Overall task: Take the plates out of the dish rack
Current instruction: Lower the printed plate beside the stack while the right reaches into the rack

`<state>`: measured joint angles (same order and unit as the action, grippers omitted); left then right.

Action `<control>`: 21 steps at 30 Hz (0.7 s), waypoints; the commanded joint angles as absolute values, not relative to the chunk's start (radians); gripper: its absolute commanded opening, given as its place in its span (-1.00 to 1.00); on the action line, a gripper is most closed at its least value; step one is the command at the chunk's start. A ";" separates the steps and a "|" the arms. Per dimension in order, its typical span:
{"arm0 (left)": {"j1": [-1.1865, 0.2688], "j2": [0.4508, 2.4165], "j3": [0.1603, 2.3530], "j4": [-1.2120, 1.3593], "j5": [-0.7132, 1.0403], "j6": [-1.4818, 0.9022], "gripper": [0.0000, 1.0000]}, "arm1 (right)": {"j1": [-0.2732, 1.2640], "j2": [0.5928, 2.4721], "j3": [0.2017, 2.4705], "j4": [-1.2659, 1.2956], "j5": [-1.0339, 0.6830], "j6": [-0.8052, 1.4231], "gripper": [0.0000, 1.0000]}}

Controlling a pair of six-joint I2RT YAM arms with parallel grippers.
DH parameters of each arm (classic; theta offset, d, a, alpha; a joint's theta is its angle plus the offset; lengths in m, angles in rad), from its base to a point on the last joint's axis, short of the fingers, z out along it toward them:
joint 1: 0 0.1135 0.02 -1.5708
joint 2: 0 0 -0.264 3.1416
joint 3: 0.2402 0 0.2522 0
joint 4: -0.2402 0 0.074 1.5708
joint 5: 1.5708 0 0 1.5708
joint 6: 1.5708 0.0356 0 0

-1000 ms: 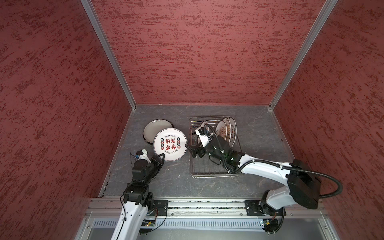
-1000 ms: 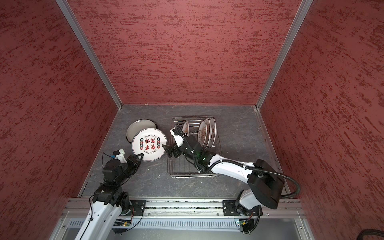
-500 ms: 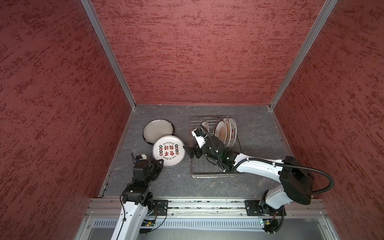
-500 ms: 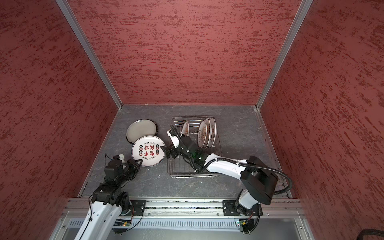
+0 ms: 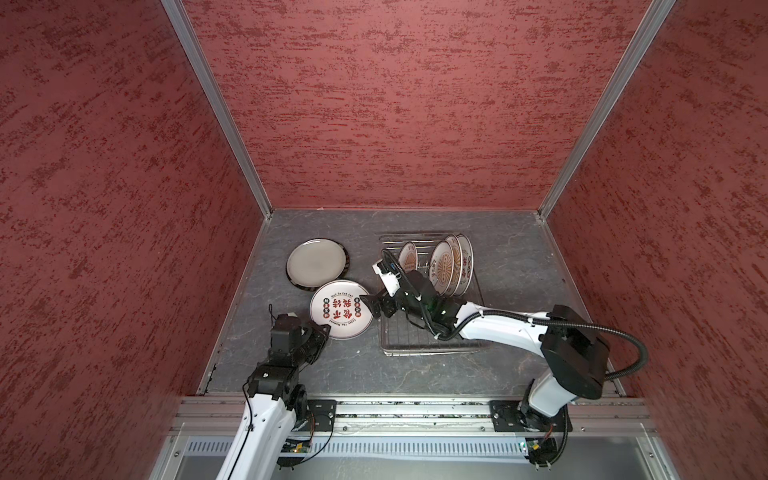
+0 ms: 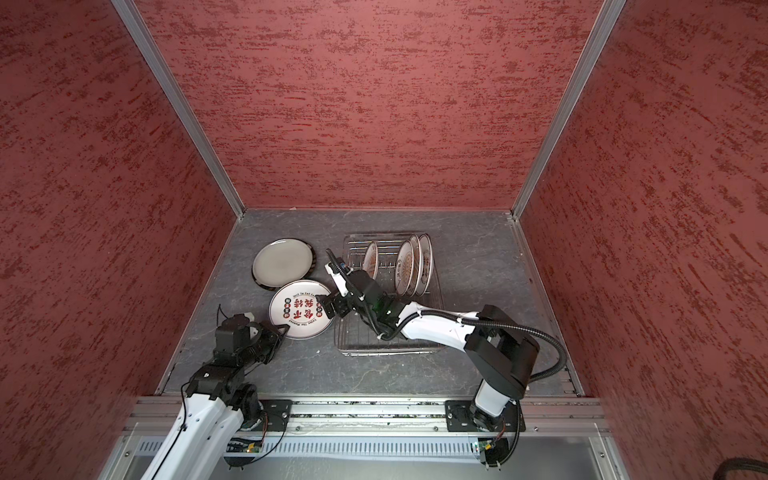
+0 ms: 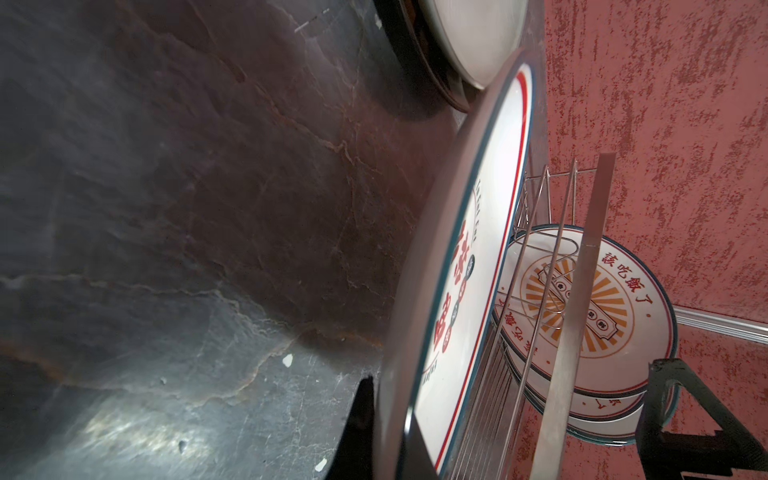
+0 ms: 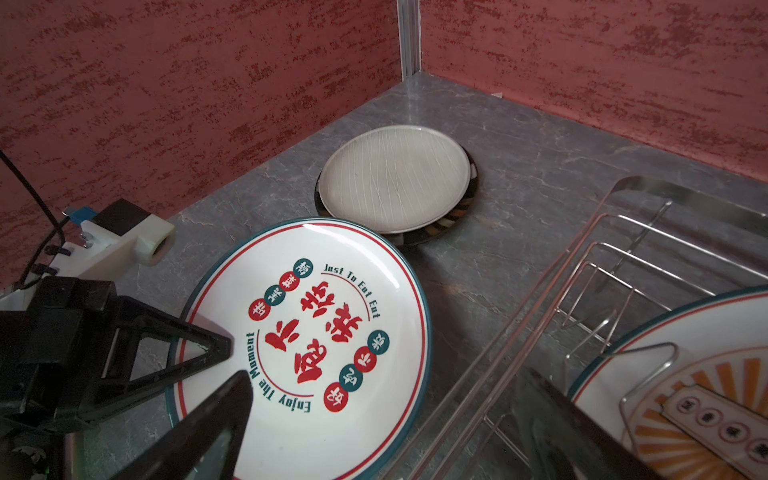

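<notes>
The left gripper lowers the white plate next until it rests on the bare grey table, a small gap below the gripper, and releases the plate's rim.
A white plate with red characters (image 5: 340,309) (image 6: 297,309) (image 8: 316,332) sits low over the grey table, left of the dish rack (image 5: 432,345) (image 6: 386,345). My left gripper (image 5: 322,332) (image 6: 280,332) (image 7: 395,415) is shut on its near rim. My right gripper (image 5: 374,305) (image 6: 328,307) (image 8: 390,382) stands open above the plate's right edge, holding nothing. An off-white plate (image 5: 316,261) (image 8: 395,178) lies on a dark-rimmed plate (image 8: 440,226) behind. Several sunburst plates (image 5: 451,266) (image 6: 409,266) (image 7: 582,299) stand upright in the rack's far end.
The rack's near half (image 5: 415,336) holds only its wire grid, with my right arm reaching over it. Red walls (image 5: 124,208) close in the left, back and right. A metal rail (image 5: 395,409) runs along the front edge.
The red-character plate has come down and toward the front with my left gripper. My right gripper has drifted slightly left and stayed open.
</notes>
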<state>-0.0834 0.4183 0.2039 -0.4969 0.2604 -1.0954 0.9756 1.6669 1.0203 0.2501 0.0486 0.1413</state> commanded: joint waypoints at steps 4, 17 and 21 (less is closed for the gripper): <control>-0.076 0.461 0.208 -0.432 0.277 -1.115 -1.00 | 0.986 1.679 1.062 0.237 0.041 0.121 0.98; -0.075 0.509 0.193 -0.399 0.258 -1.126 -1.00 | 0.989 1.687 1.068 0.216 0.012 0.107 0.98; -0.076 0.514 0.179 -0.390 0.251 -1.144 -1.00 | 0.994 1.692 1.095 0.118 -0.017 0.052 0.98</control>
